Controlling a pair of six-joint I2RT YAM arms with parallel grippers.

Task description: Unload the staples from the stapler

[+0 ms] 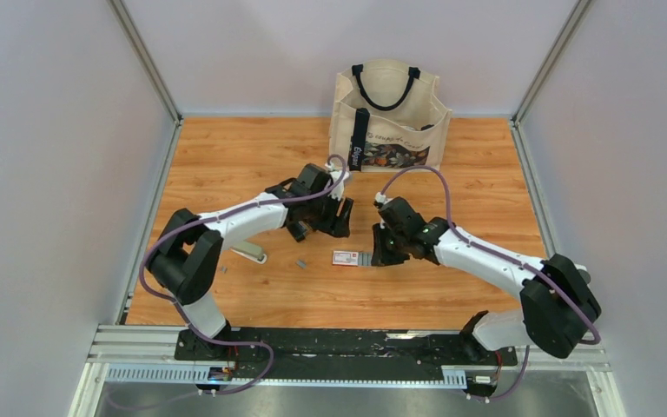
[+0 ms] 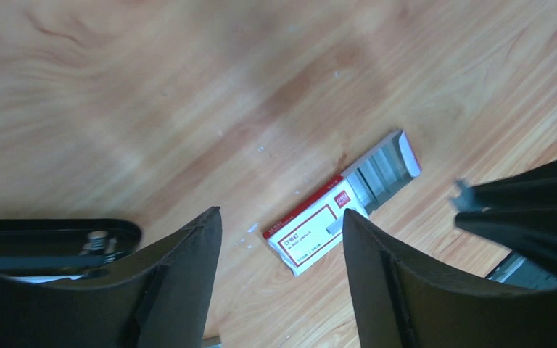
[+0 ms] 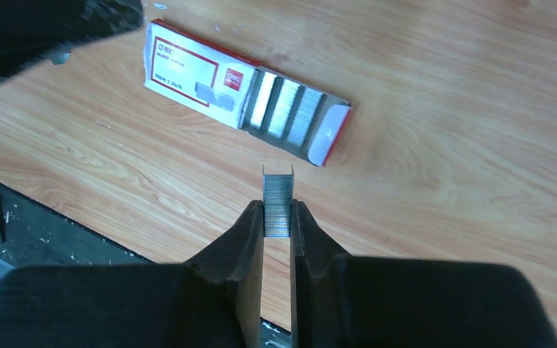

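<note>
I should next move my right gripper to the left in the top view, then down over the open tray [image 1: 365, 259] [image 3: 287, 110], and release the row of staples, as matching rows lie there.
My right gripper [image 3: 277, 210] is shut on a short silvery strip of staples [image 3: 277, 194], which sticks out past the fingertips just above the wooden table. In the top view that gripper [image 1: 380, 252] hangs right beside a small red-and-white staple box [image 1: 346, 258]. My left gripper [image 2: 281, 214] is open with nothing between its fingers, hovering behind the same box [image 2: 319, 230]. The stapler [image 2: 51, 243] shows as a black part at the left edge of the left wrist view. In the top view the stapler [image 1: 250, 253] lies partly hidden under my left arm.
The staple box [image 3: 210, 76] has its tray [image 3: 294, 116] slid out, showing rows of staples. A small loose grey strip [image 1: 300, 261] lies on the table left of the box. A canvas tote bag [image 1: 388, 117] stands at the back. White walls enclose the table.
</note>
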